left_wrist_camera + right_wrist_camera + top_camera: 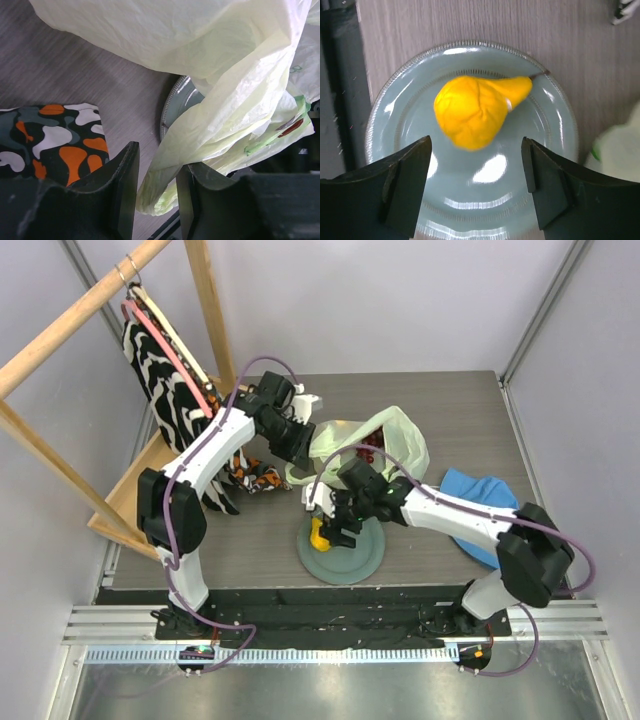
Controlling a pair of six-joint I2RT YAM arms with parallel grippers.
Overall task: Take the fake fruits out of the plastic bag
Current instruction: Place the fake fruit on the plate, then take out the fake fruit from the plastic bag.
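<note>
The fold at the bag's edge (297,477) (158,192) already hangs between the fingers of my left gripper, so next I should gently lower the gripper over it and close the fingers on it.
The pale yellow-green plastic bag (385,440) lies crumpled behind a grey-green plate (362,562). Something dark red (371,448) shows in its mouth; the other fake fruits are hidden. My left gripper (300,455) is at the bag's left edge. In the left wrist view a fold of the bag (200,50) hangs between the parted fingers of that gripper (157,160), resting on the right finger and apart from the left one. A yellow-orange pear (475,112) lies on the plate (387,115). My right gripper (476,150) hovers open just over it, holding nothing.
A camouflage cloth (255,477) lies left of the bag, and a blue cloth (485,502) lies to its right under the right arm. A wooden rack (120,495) with a zebra-striped garment (165,380) fills the left side.
</note>
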